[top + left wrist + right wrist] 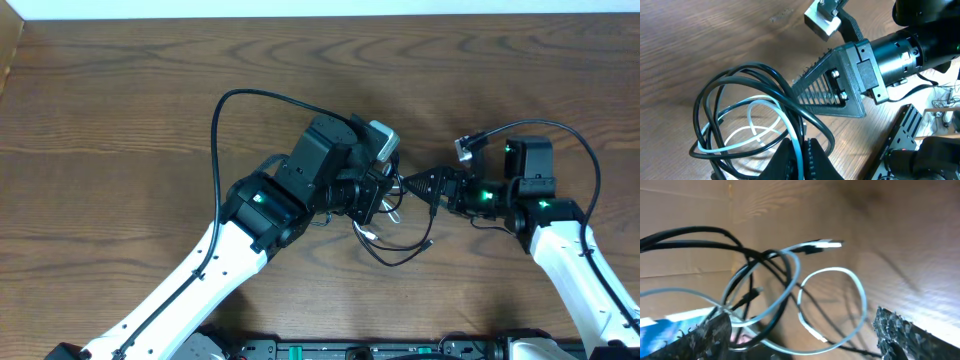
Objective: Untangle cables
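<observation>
The cable loops are still bunched between my grippers, so my left gripper needs to move away from my right gripper over the bare wood next, then let go of the white cable.
The cables (398, 250) are a tangle of thin black cords and one white cord, looping above the wood between the two arms. In the left wrist view the black loops (740, 75) and the white cable (762, 104) rise into my left gripper (802, 145), which is shut on the white cable. My right gripper (412, 185) faces it from the right, close by, and one of its ribbed black fingers (832, 92) shows just beyond the loops. From the right wrist, the right gripper (805, 327) stands open, and a white loop (857, 287) hangs between its fingers, unclamped.
A thick black robot wire (228, 105) arcs over the left arm, and another (585, 150) over the right arm. The brown wooden table (120, 100) stretches back and left. A black equipment rail (350, 350) runs along the front edge.
</observation>
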